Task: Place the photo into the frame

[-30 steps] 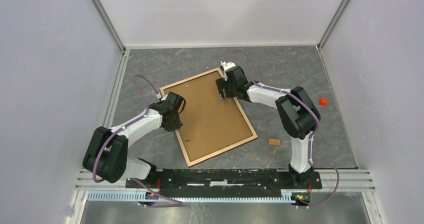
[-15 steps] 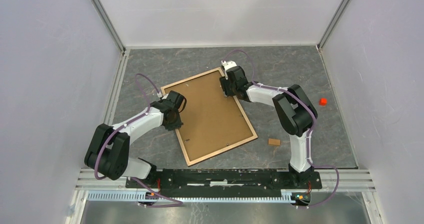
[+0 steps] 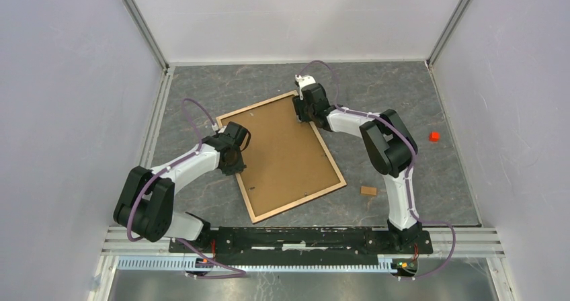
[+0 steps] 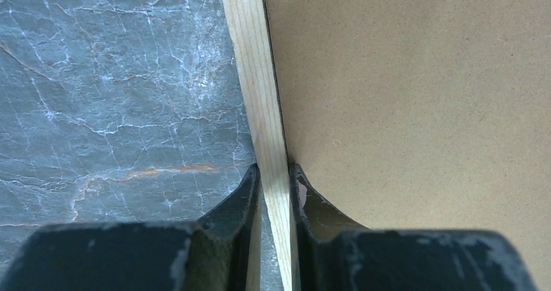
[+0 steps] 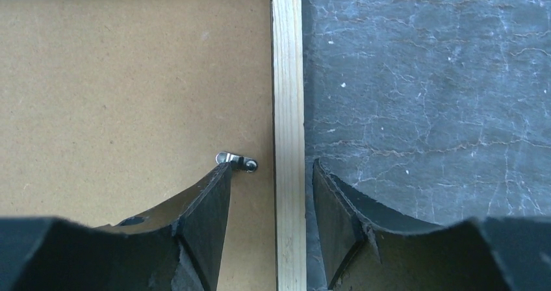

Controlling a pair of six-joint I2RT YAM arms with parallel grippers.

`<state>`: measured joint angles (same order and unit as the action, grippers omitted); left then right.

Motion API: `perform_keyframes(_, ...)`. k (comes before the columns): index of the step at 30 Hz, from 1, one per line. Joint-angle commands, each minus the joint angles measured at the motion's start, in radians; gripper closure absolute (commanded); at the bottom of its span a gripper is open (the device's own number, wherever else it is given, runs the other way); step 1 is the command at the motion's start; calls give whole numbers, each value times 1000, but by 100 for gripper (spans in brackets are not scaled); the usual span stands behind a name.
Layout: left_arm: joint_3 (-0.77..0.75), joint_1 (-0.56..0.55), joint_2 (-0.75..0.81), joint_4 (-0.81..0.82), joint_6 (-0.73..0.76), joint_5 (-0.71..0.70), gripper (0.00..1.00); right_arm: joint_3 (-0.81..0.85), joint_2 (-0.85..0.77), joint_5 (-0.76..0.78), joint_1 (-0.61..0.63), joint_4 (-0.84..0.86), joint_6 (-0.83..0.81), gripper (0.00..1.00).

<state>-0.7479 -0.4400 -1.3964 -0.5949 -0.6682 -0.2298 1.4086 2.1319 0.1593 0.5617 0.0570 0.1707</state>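
Note:
The robot next needs to push its left gripper outward with the light wood rim it holds, so that the frame point(image 3: 300, 202) turns straighter, and then release.
The frame point(image 3: 300, 202) lies slantwise on the grey table with its light wood rim up and the brown backing board point(image 3: 282, 153) set in it. The photo is hidden. My left gripper point(image 3: 234, 166) is shut on the frame's left rim point(image 4: 256, 76), one finger on the table side and one on the backing board point(image 4: 416, 96). My right gripper point(image 3: 302, 115) stands open astride the right rim point(image 5: 288, 76) near the far corner, with a gap on both sides. Its inner fingertip point(image 5: 221, 174) touches a small metal turn clip point(image 5: 237, 160) on the board.
A small red cube point(image 3: 434, 136) sits at the right of the table. A small brown block point(image 3: 368, 191) lies near the frame's near right corner. Pale walls close the table in on three sides.
My right gripper has slid along the right rim towards the frame's far corner, and its jaws have narrowed. The left gripper and the frame have stayed put.

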Motion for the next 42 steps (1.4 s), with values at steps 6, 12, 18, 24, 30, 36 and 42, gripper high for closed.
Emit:
perform_keyframes(6,-37,-8,16,10,93,9,98,72,79,9,-6,-39,21,50)
perform_keyframes(12,-33,-8,21,11,92,7,98,112,106,44,-14,-113,51,57)
perform_keyframes(18,-37,-8,22,9,87,7,98,137,97,34,-11,-203,85,63)
perform_keyframes(24,-43,-8,21,8,76,3,98,113,66,-14,-11,-215,77,57)
perform_keyframes(30,-50,-8,3,14,65,7,98,87,59,-24,-9,-244,71,58)
perform_keyframes(36,-64,-8,-18,18,38,18,98,111,81,-23,-8,-272,70,87)
perform_keyframes(42,-82,-5,-44,35,22,16,98,95,62,-23,-8,-257,73,100)
